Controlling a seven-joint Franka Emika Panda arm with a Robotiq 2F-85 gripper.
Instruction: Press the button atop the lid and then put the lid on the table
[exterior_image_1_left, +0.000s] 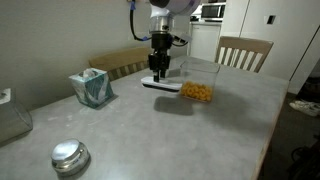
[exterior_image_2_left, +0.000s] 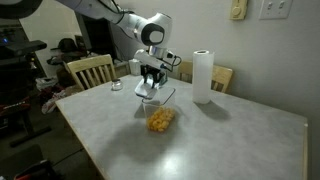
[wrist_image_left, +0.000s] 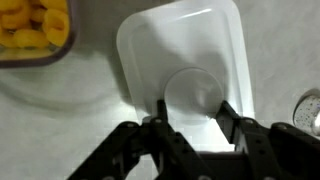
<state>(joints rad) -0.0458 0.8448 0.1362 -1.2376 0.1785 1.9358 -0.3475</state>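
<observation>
I need to lower my gripper next toward the bare tabletop beside the clear container (exterior_image_1_left: 167, 103) and then let go of the round white button, because the lid is still hanging above that spot.
The white lid (wrist_image_left: 185, 55) fills the middle of the wrist view, with its round button (wrist_image_left: 195, 92) in the centre. My gripper (wrist_image_left: 193, 110) has one finger on each side of the button and is shut on it, holding the lid. In both exterior views the lid (exterior_image_1_left: 160, 85) (exterior_image_2_left: 147, 93) hangs flat under the gripper (exterior_image_1_left: 159, 72) (exterior_image_2_left: 150, 80), well above the grey table (exterior_image_1_left: 190, 140) (exterior_image_2_left: 220, 140) and not touching it. It is beside the container, not over it.
An open clear container of orange food (exterior_image_1_left: 197, 92) (exterior_image_2_left: 160, 118) (wrist_image_left: 35, 30) stands next to the lid. A tissue box (exterior_image_1_left: 92, 88) and a round shiny metal object (exterior_image_1_left: 70, 157) are on the table. A paper towel roll (exterior_image_2_left: 202, 77) stands farther back. Wooden chairs (exterior_image_1_left: 243, 50) line the table edge.
</observation>
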